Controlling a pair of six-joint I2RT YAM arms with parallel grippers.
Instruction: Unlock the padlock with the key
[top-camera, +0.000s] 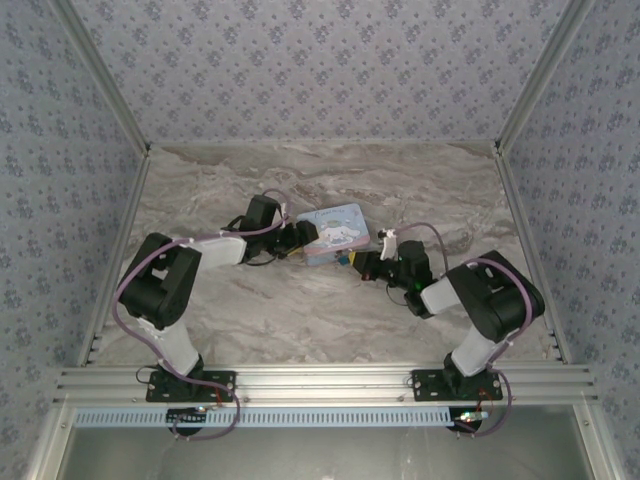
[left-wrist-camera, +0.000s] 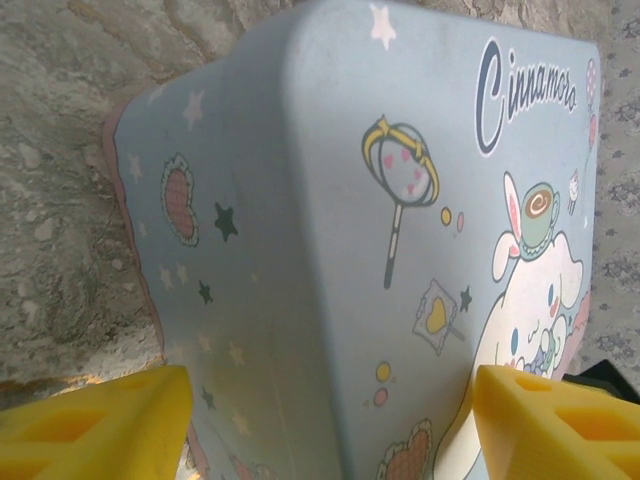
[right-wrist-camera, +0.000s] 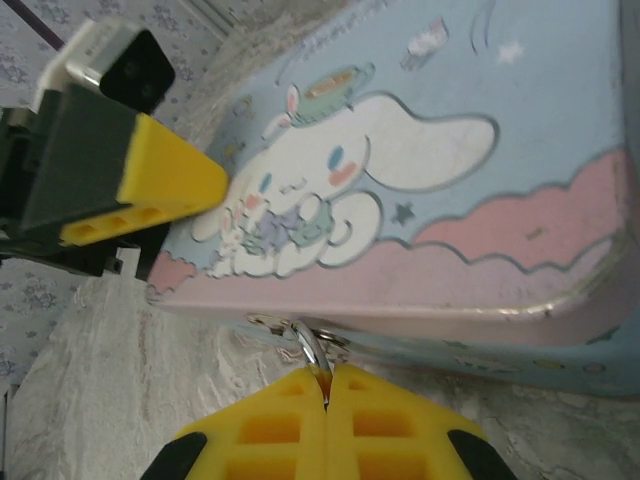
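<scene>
My right gripper should move back from the tin (right-wrist-camera: 480, 190) and down to release the padlock, because the clear marbled tabletop is below that gripper, toward my base.
The padlock's thin metal shackle (right-wrist-camera: 311, 345) hangs from the hasp on the front wall of the pastel-blue cartoon tin (right-wrist-camera: 480, 190). My right gripper (right-wrist-camera: 327, 388) is shut on that shackle, and its yellow fingers (right-wrist-camera: 270, 430) hide the lock's body. From above, a teal speck of the padlock (top-camera: 342, 258) shows at the tin's near edge, at the right gripper (top-camera: 353, 263). My left gripper (left-wrist-camera: 330, 430) is open and straddles a corner of the tin (left-wrist-camera: 300, 230), one finger (left-wrist-camera: 95, 425) beside the side wall, the other over the lid. The key is out of view.
The tin (top-camera: 333, 231) lies mid-table on the marbled top (top-camera: 300, 310), with the left gripper (top-camera: 297, 240) at its left end. The left arm's yellow finger (right-wrist-camera: 150, 190) rests over the lid's far corner. Patterned walls close in the back and sides.
</scene>
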